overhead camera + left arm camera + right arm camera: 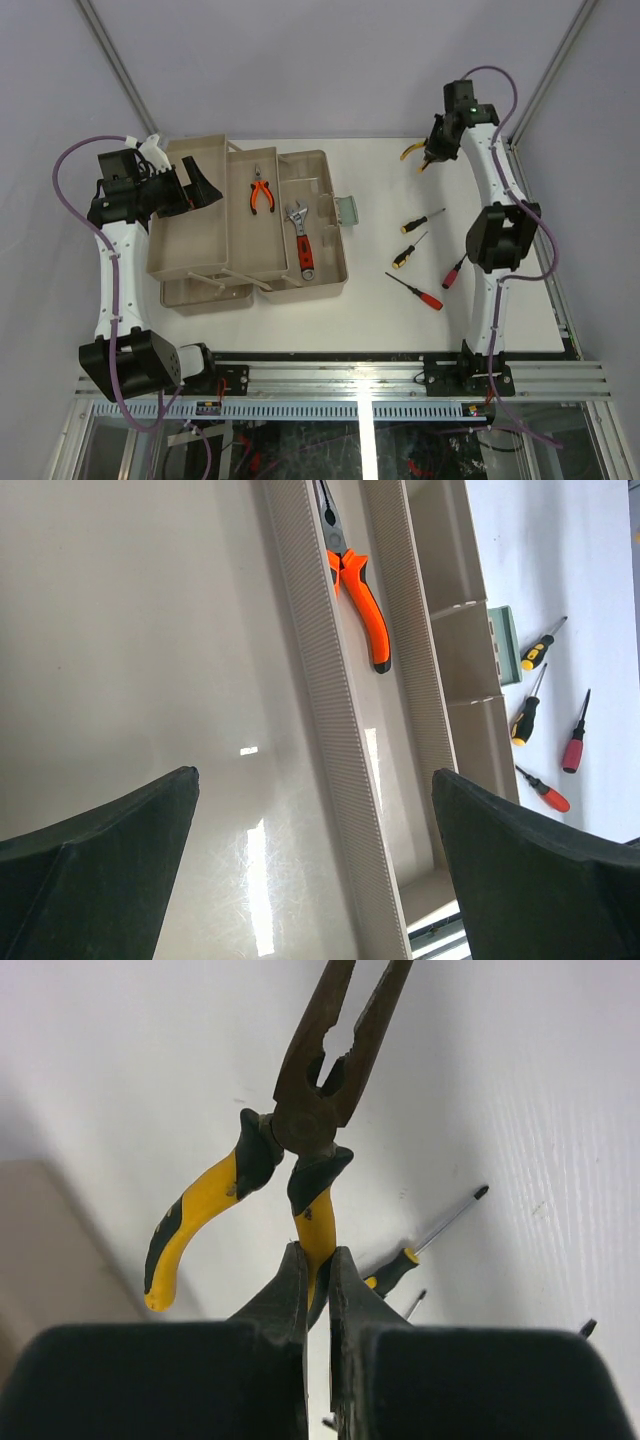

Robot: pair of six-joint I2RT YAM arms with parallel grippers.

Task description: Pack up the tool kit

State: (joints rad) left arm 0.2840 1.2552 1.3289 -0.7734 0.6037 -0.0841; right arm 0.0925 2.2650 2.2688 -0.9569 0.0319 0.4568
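I should next swing my right gripper to the left in the top view and down, and let go of the yellow-handled pliers (412, 151) in the middle tray's near end (252, 244), because that end is empty.
The tan toolbox (190, 245) lies open at the left of the table with its trays spread out. Orange-handled pliers (262, 192) (356, 588) rest in the middle tray. A red-handled wrench (300, 240) lies in the right compartment. My left gripper (203, 188) (315, 820) hangs open over the bare left tray and holds nothing. At the far right my right gripper (427, 155) (315, 1255) is shut on one handle of the yellow-handled pliers (412, 151) (305, 1120), held above the table with the nose pointing away.
Several screwdrivers lie on the white table right of the box: two yellow-and-black ones (423, 221) (408, 250) and two red ones (416, 293) (454, 271). The pale green latch (350, 208) sticks out from the box's right side.
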